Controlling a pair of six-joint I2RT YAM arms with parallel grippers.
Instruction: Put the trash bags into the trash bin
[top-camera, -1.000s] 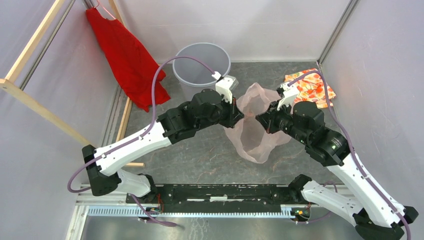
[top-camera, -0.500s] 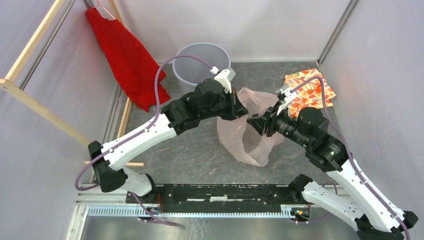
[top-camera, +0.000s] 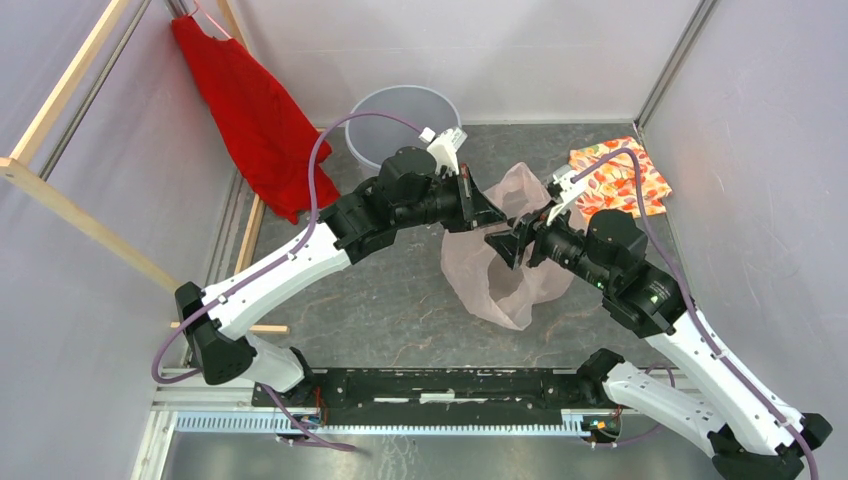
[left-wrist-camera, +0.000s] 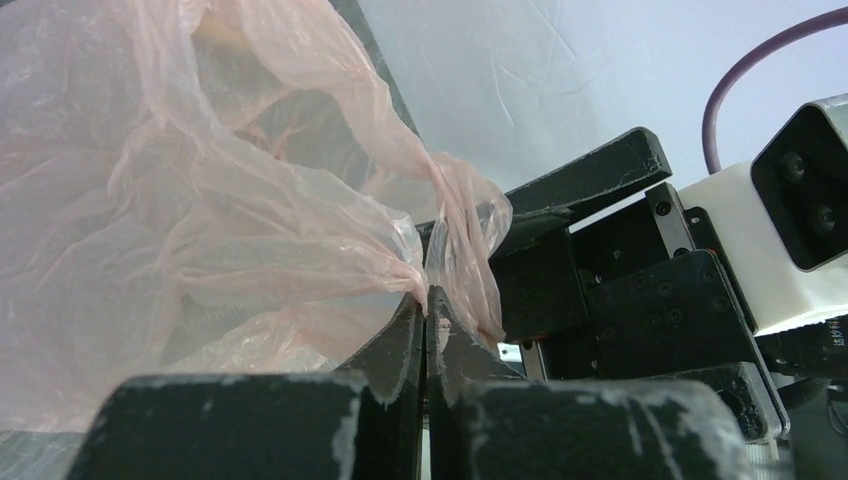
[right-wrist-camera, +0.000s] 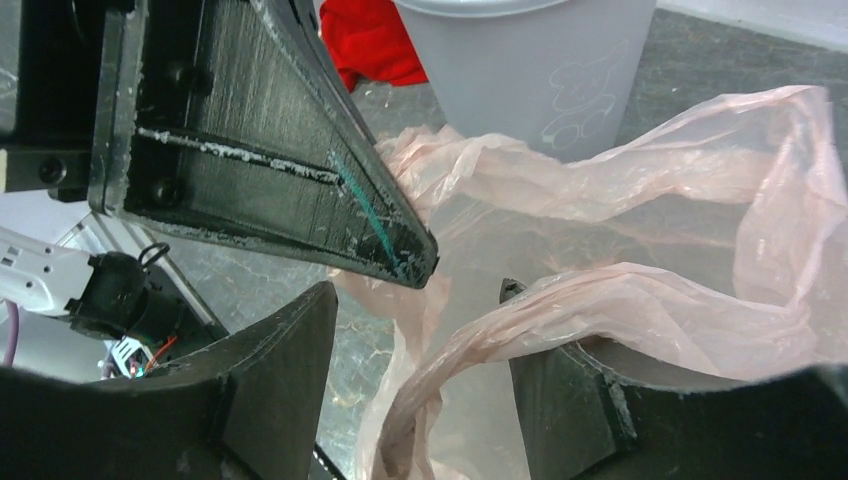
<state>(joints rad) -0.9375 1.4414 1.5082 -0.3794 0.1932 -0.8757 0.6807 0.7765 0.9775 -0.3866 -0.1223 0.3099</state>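
The right gripper eases toward the left gripper's fingers next and closes on the bag's bunched film beside them, as film already hangs between its open fingers.
The pale pink, crinkly trash bag hangs between my two arms above the grey floor, its lower part resting on it. My left gripper is shut on a fold of the bag's upper edge; its jaws are pressed together with film pinched at the tips. My right gripper sits just below and to the right of it, open. A rope of bag film drapes over its right finger without being clamped. The round light grey trash bin stands behind the left gripper.
A red garment hangs on a wooden frame at the left. A folded orange floral cloth lies at the back right. Pale walls close in the back and both sides. The bin's side shows close behind the bag.
My right gripper has opened and released the bag, then slid left toward the left gripper. The left gripper kept its hold and shifted slightly, and the bag's mouth has sagged.
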